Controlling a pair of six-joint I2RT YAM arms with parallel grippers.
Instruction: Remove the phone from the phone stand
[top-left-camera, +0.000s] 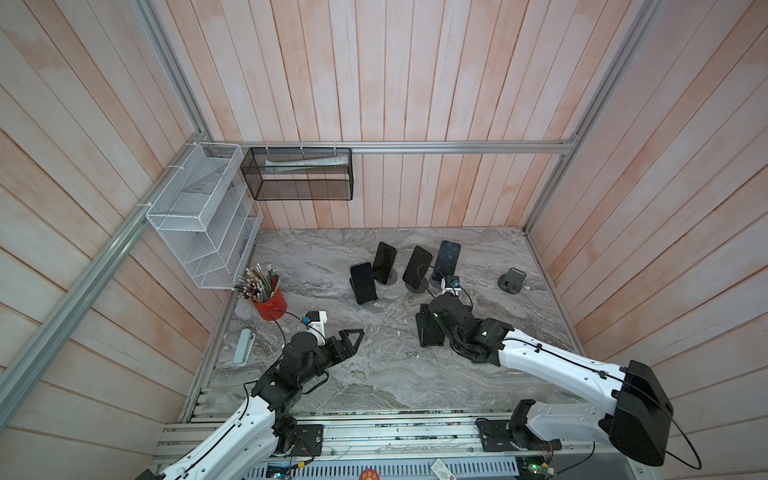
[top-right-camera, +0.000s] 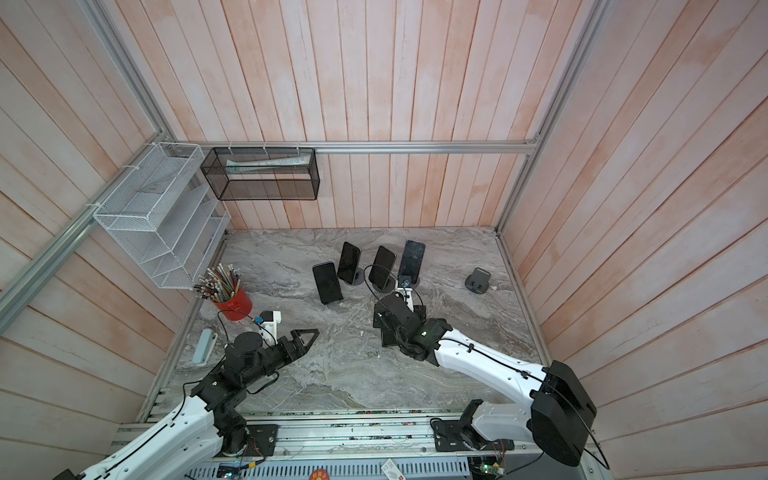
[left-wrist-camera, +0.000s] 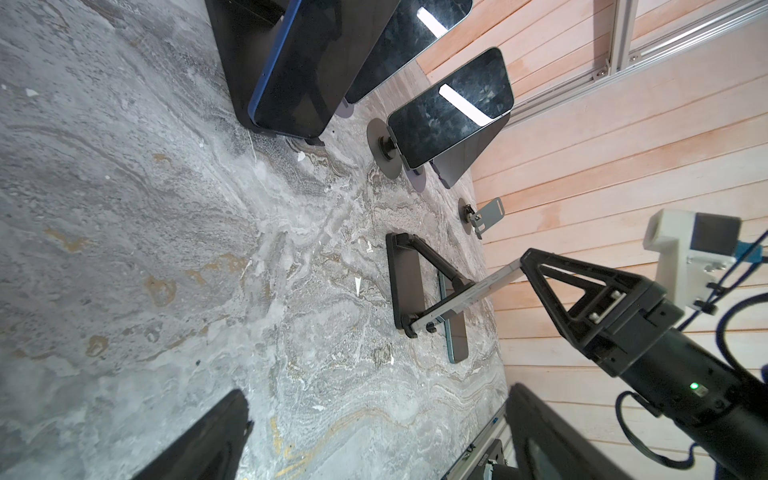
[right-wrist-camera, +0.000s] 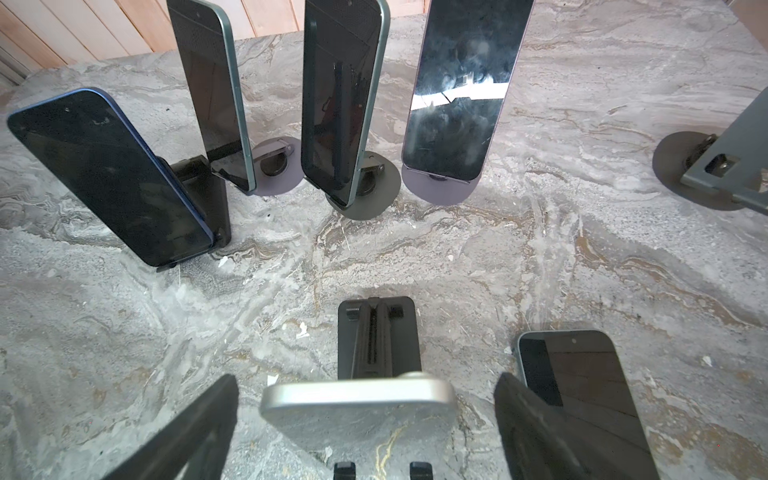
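The robot's right gripper will move down along the leaning phone and close on both sides of its silver top end, since the open fingers only just reach that end of the phone.
A silver-edged phone leans on a black folding phone stand in the middle of the marble table. Its screen mirrors the marble. My right gripper is open, one finger on each side of the phone, and neither touches it. In the left wrist view the same phone shows edge-on on the stand. In the top left view the right gripper hides part of the phone. My left gripper is open and holds nothing, and it hovers over bare table left of the stand.
Several more phones stand on stands behind, nearest a blue one. A dark phone lies flat beside the black stand. An empty grey stand sits at the back right. A red cup of pencils stands at the left.
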